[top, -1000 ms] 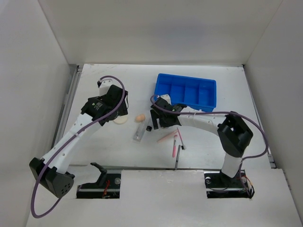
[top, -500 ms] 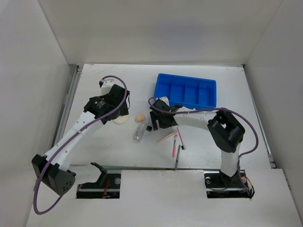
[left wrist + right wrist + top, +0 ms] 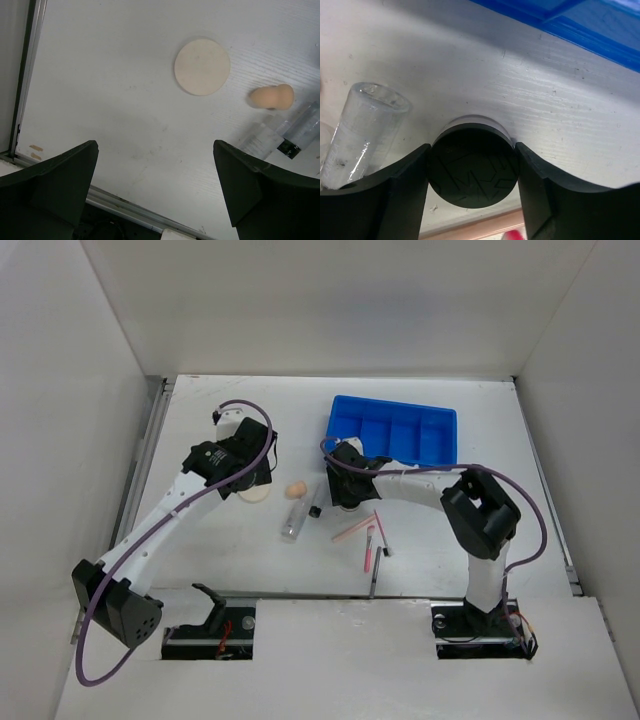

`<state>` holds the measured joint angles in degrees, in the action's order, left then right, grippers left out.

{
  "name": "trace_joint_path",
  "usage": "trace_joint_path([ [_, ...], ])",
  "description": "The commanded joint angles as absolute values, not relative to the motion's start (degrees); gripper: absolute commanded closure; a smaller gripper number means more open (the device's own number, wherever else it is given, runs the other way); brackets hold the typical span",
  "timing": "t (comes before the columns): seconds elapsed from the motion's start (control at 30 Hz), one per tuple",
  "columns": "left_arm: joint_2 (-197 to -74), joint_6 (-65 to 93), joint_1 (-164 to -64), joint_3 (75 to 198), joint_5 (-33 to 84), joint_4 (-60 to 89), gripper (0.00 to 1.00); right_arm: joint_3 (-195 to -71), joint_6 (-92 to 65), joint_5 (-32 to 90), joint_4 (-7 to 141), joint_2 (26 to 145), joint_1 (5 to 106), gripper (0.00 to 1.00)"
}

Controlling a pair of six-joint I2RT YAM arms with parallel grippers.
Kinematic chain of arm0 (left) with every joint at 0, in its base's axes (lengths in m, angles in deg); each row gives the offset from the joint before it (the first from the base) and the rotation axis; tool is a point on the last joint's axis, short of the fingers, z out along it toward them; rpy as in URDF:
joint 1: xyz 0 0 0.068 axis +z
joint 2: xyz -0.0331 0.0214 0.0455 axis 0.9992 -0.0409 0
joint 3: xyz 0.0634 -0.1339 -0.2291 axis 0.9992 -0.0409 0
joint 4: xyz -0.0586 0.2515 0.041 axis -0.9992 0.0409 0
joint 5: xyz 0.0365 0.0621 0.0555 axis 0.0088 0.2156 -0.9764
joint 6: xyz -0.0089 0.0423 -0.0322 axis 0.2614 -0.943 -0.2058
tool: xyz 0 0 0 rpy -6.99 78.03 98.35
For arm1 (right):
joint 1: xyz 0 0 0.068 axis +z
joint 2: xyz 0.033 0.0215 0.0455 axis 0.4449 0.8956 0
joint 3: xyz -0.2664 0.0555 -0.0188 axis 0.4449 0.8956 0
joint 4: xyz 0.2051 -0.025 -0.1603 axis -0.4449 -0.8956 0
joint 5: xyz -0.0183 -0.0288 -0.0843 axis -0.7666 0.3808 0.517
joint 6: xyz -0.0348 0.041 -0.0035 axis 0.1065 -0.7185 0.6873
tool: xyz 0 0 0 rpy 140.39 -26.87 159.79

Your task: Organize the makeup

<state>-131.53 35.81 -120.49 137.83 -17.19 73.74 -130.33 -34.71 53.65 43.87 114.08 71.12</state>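
The right gripper lifts the jar over the tray's near side next, lowers it and lets go, as an empty inner section of the blue tray (image 3: 376, 424) lies outward of that gripper.
My right gripper (image 3: 472, 162) is shut on the round black jar (image 3: 471, 175), which stands on the table with both fingers against its sides. A clear tube (image 3: 365, 125) lies just left of the jar. In the top view the right gripper (image 3: 340, 490) covers the jar. My left gripper (image 3: 155, 150) hangs open above bare table, short of the cream round puff (image 3: 202, 67) and the peach egg sponge (image 3: 271, 97). From above, the left gripper (image 3: 245, 465) is beside the puff (image 3: 256, 494). Pink pencils (image 3: 352, 531) and a black pencil (image 3: 376, 575) lie in front of the right gripper.
The blue divided tray (image 3: 392, 435) stands just behind the right gripper, and its near wall (image 3: 580, 22) shows in the right wrist view. A dark-capped vial (image 3: 315, 510) lies between the tube (image 3: 292, 520) and the right gripper. White walls enclose the table.
The right gripper's fingers have closed in from wide open onto the black jar. The left arm has moved slightly to the right, still open.
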Motion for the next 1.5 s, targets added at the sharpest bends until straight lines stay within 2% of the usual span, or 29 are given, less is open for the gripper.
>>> trace_joint_path([
  [0.0, -131.3, 35.4, -120.2, 140.4, -18.6, 75.1, 0.00, -132.3, -34.8, 55.0, 43.4, 111.9, 71.5, 0.40],
  [0.1, -131.3, 35.4, -120.2, 140.4, -18.6, 75.1, 0.00, -133.0, -35.4, 56.4, 40.3, 109.1, 71.5, 0.51],
  [0.33, -131.3, 35.4, -120.2, 140.4, -19.1, 75.1, 0.00, -135.5, -34.3, 60.6, 33.6, 97.8, 71.0, 0.48],
  [0.5, -131.3, 35.4, -120.2, 140.4, -17.4, 73.6, 0.00, -139.2, -33.5, 57.4, 33.6, 97.2, 64.7, 0.47],
  [0.63, -131.8, 35.9, -120.2, 141.0, -16.1, 72.9, 0.00, -146.8, -33.5, 56.7, 35.8, 100.2, 60.5, 0.45],
  [0.87, -136.3, 35.8, -120.2, 144.0, -15.6, 76.7, 0.00, -164.0, -33.0, 57.2, 32.2, 115.3, 56.7, 0.45],
  [0.93, -137.4, 35.8, -120.2, 144.7, -15.1, 77.8, 0.00, -166.4, -33.0, 57.2, 31.2, 119.2, 56.0, 0.43],
  [1.33, -137.5, 33.9, -120.2, 144.1, -12.1, 76.1, 0.00, -166.8, -33.0, 57.2, 31.2, 124.3, 51.8, 0.41],
  [1.47, -138.0, 33.3, -120.2, 144.1, -11.0, 75.6, 0.00, -166.8, -33.5, 57.2, 31.2, 126.3, 51.3, 0.32],
])
